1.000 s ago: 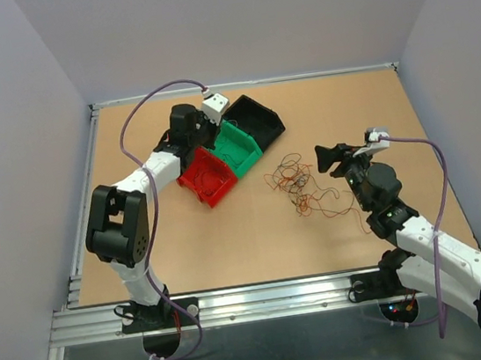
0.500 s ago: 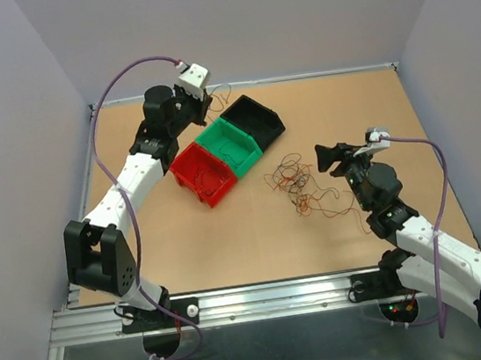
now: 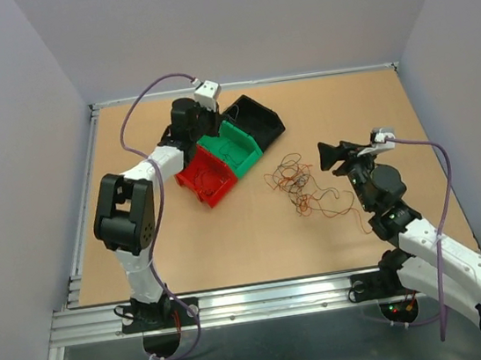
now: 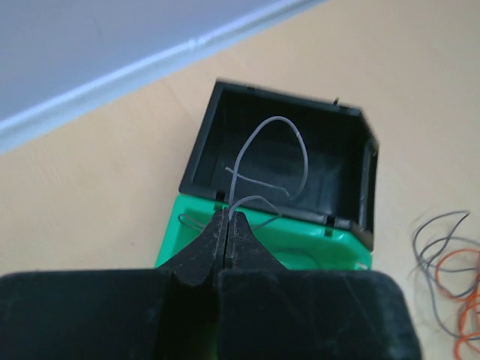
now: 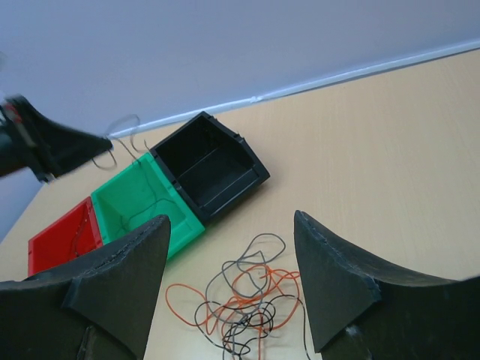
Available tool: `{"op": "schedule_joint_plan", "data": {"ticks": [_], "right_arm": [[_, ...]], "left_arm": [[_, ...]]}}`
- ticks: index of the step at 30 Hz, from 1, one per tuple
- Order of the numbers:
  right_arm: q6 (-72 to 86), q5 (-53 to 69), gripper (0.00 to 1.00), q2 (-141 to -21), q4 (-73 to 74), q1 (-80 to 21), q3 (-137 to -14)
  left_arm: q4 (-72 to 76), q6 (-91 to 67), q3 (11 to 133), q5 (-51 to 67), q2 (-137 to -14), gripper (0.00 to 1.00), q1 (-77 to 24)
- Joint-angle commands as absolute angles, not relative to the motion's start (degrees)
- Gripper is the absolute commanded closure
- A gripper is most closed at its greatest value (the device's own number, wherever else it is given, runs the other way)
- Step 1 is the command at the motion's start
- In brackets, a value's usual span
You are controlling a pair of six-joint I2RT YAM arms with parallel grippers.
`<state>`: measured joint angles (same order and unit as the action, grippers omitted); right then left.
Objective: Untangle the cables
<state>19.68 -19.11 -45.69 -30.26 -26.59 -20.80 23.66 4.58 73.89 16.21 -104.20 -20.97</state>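
Next, my left gripper moves back and down over the green bin and then opens, since the thin grey wire's loop reaches over the black bin (image 4: 201, 146).
The cables are thin curly wires. A tangle (image 3: 302, 188) of orange, black and grey ones lies on the table mid-right, also in the right wrist view as the tangle (image 5: 253, 298) and at the edge of the left wrist view as the tangle (image 4: 448, 262). My left gripper (image 4: 228, 217) is shut on a thin grey wire (image 4: 304, 154) that loops up over the black bin (image 4: 201, 146) and the green bin (image 4: 300, 241). From above, the left gripper (image 3: 205, 131) hovers at the green bin (image 3: 235, 150). My right gripper (image 3: 330, 157) stands open, just right of the tangle, nothing between its fingers (image 5: 341, 285).
Three bins stand in a diagonal row at centre-left: red bin (image 3: 189, 183), green in the middle, black bin (image 3: 262, 129). A few wires lie inside the red bin (image 5: 45, 244) and green bin (image 5: 120, 199). Walls close off the back and both sides.
The left arm lifted the wire up toward the back left, then swung back down over the green and black bins. The right arm barely shifted.
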Motion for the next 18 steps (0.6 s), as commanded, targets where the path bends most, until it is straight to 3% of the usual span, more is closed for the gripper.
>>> {"op": "schedule_joint_plan", "data": {"ticks": [1,10,14,18], "right_arm": [[19.2,-20.7,0.28,-43.9,-33.3,-26.5,-19.5],[19.3,-20.7,0.28,-43.3,-33.3,-26.5,-19.3],[19.6,-19.8,0.28,-44.9,-33.3,-26.5,-20.0],[19.7,-19.3,0.28,-47.4,-33.3,-26.5,-20.9]], "left_arm": [[29.0,6.1,72.0,12.9,-104.6,1.0,-21.4],[17.9,14.7,66.5,13.3,-100.9,0.99,-22.3],[14.8,16.6,67.5,15.1,-100.4,0.6,-22.4],[14.8,18.2,66.7,14.2,-96.5,0.64,-22.3]]}}
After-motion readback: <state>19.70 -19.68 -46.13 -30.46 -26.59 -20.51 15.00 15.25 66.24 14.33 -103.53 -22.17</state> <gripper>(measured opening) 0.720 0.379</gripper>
